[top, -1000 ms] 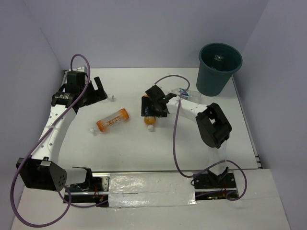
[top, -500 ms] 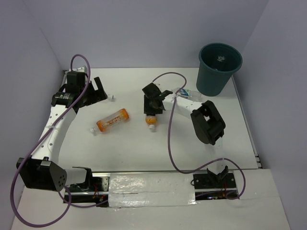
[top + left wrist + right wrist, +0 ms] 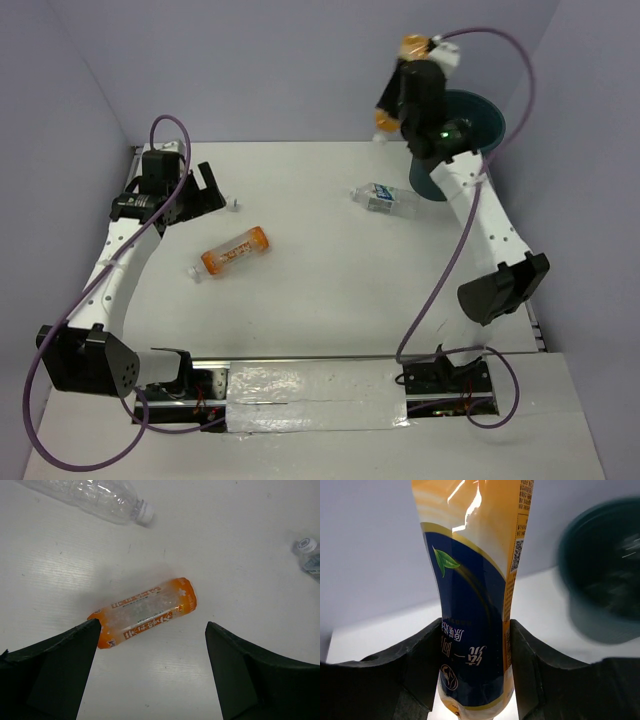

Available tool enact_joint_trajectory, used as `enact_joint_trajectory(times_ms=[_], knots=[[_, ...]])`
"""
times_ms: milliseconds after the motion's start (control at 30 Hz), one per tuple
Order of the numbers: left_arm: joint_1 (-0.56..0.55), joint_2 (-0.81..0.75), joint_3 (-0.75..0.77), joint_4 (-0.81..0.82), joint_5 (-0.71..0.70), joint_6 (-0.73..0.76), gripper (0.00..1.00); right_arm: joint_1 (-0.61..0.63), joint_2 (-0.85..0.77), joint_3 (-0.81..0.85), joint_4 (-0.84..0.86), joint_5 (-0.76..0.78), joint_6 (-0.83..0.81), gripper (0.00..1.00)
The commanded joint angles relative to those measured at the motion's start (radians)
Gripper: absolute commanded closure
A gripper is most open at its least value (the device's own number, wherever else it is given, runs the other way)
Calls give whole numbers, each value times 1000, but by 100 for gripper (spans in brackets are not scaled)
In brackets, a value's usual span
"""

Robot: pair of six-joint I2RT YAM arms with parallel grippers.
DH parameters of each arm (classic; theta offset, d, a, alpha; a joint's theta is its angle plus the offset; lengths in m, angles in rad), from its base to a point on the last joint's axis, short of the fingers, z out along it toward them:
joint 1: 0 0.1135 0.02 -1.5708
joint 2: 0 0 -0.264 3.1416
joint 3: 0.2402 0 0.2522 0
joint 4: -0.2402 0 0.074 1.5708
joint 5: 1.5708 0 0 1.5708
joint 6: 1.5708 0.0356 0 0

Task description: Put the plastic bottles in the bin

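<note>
I should swing my right gripper to the right in the top view next, over the opening of the bin, because the orange bottle still hangs outside the bin's rim.
My right gripper point(image 3: 402, 95) is raised high, just left of the dark teal bin point(image 3: 482, 108), and is shut on an orange bottle point(image 3: 384, 120). In the right wrist view the bottle's blue and orange label point(image 3: 475, 605) sits squeezed between both fingers point(image 3: 425, 670), with the bin point(image 3: 605, 590) blurred to the right. A second orange bottle point(image 3: 235, 250) lies on the table in front of my open left gripper point(image 3: 207, 185). The left wrist view shows it point(image 3: 142, 612) just beyond the spread fingers. A clear bottle with a blue-white label point(image 3: 385, 198) lies near the bin's base. A clear unlabelled bottle point(image 3: 100, 497) lies further out.
The white table point(image 3: 330, 300) is walled by pale purple panels at the back and sides. The right arm's cable point(image 3: 440, 280) loops over the table's right part. The bin stands in the far right corner.
The right gripper shut on the orange bottle at the table's middle and carried it up and back to beside the bin. The left arm has not moved.
</note>
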Motion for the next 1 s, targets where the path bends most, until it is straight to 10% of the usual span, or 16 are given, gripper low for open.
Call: enact_joint_trajectory(times_ms=[0, 367, 767, 967], knots=[[6, 24, 54, 43, 34, -10, 1, -136, 20, 58, 73, 193, -2, 50], [6, 28, 77, 31, 44, 12, 1, -406, 194, 209, 181, 293, 76, 49], [7, 73, 114, 28, 44, 22, 1, -420, 387, 332, 317, 380, -91, 48], [6, 71, 112, 34, 44, 24, 1, -401, 364, 207, 394, 330, -139, 30]])
